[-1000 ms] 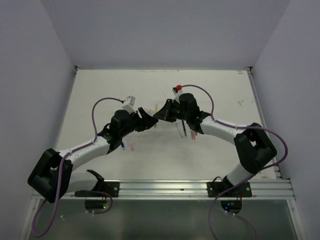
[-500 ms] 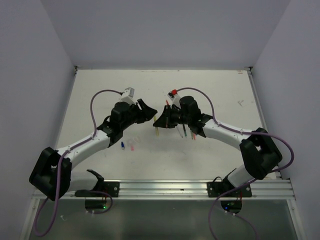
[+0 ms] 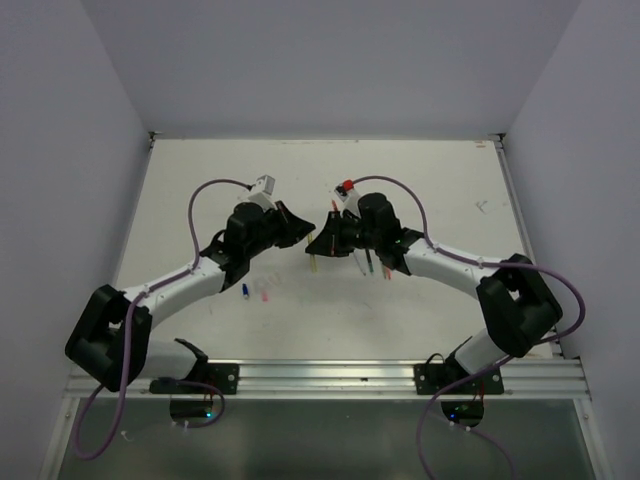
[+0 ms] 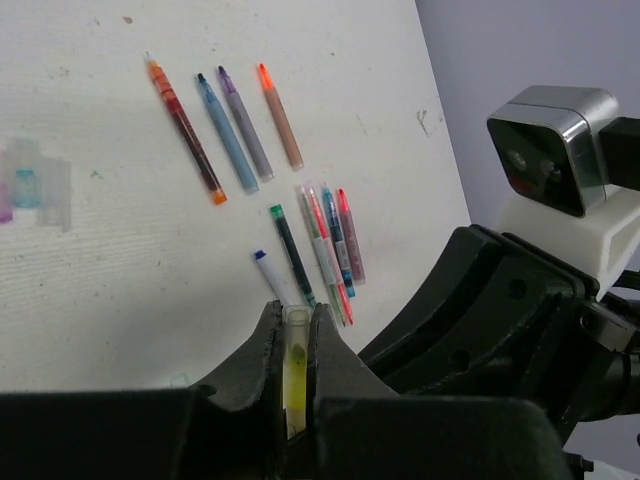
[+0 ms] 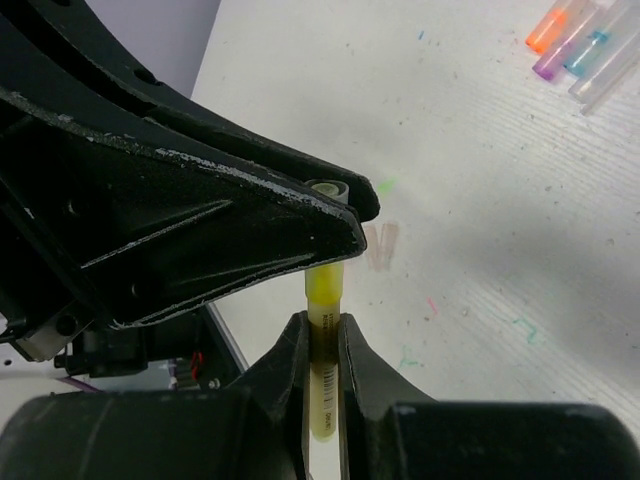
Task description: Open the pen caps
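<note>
My right gripper moves off the cap, outward and down to release next, since free tabletop point(image 3: 324, 207) beside the row's dark red pen lies below and outward of it.
A yellow pen point(image 5: 325, 290) is held above the table between both grippers. My right gripper point(image 5: 323, 318) is shut on its printed barrel. My left gripper point(image 4: 296, 308) is shut on the pen's translucent cap point(image 4: 296, 350), whose clear end point(image 5: 326, 187) pokes out past the left fingers. In the top view the left gripper point(image 3: 298, 228) and right gripper point(image 3: 318, 240) meet tip to tip at mid table, and a bit of the yellow pen point(image 3: 312, 265) shows below them.
Several pens lie in a row point(image 4: 228, 135), and a tighter cluster of pens point(image 4: 330, 250) lies nearer. Loose caps lie on the table: a blue cap point(image 3: 244, 292), a pink cap point(image 3: 265, 293), and an orange cap point(image 5: 548, 30). The right wrist camera housing point(image 4: 550, 150) is close by.
My left gripper, open half a second ago, has shut on the yellow pen's cap end. The right gripper keeps its hold on the barrel and has hardly moved.
</note>
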`<state>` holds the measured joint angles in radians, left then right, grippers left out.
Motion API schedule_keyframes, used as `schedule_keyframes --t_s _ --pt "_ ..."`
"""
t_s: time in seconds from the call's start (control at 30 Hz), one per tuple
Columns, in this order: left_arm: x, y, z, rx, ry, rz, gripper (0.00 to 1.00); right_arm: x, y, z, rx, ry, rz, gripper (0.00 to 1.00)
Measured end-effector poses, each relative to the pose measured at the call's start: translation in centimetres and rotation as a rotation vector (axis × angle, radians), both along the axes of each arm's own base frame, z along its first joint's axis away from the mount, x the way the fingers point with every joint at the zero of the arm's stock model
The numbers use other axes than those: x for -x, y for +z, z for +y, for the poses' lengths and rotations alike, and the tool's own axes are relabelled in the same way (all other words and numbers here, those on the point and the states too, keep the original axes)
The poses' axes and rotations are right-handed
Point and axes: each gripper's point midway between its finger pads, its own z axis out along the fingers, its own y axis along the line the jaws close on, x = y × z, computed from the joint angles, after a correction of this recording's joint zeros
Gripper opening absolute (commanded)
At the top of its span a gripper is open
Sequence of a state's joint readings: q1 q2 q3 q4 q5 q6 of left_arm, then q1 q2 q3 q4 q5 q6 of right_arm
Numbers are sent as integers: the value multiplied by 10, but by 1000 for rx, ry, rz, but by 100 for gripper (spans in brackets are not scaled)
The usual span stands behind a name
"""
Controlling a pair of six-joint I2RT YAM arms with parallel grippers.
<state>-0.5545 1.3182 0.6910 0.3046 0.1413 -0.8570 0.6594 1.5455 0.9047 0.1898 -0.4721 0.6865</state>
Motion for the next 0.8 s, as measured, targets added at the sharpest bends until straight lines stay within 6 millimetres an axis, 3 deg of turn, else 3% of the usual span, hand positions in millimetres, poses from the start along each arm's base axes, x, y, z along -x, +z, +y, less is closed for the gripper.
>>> schedule_keyframes --t_s 0.2,0.37,0.43,0.5,0.6,0.67,0.8 --pt "-7 -11 -3 -17 13 59 0 -6 -13 -2 153 -44 -63 0" --pt "-31 -2 4 -27 43 134 0 -24 -3 -6 458 -215 -341 0" --pt "-49 9 18 -10 88 133 0 -17 -4 -7 566 -221 -426 0" --pt "-77 23 46 8 172 108 0 -2 -17 -9 671 -185 -471 0" --pt "-103 41 84 39 266 58 0 13 -38 -14 755 -112 -478 0" --pt "-109 44 95 47 283 44 0 11 -48 -22 778 -96 -448 0" --pt "-109 38 100 8 275 37 0 -10 -55 -35 764 -114 -377 0"
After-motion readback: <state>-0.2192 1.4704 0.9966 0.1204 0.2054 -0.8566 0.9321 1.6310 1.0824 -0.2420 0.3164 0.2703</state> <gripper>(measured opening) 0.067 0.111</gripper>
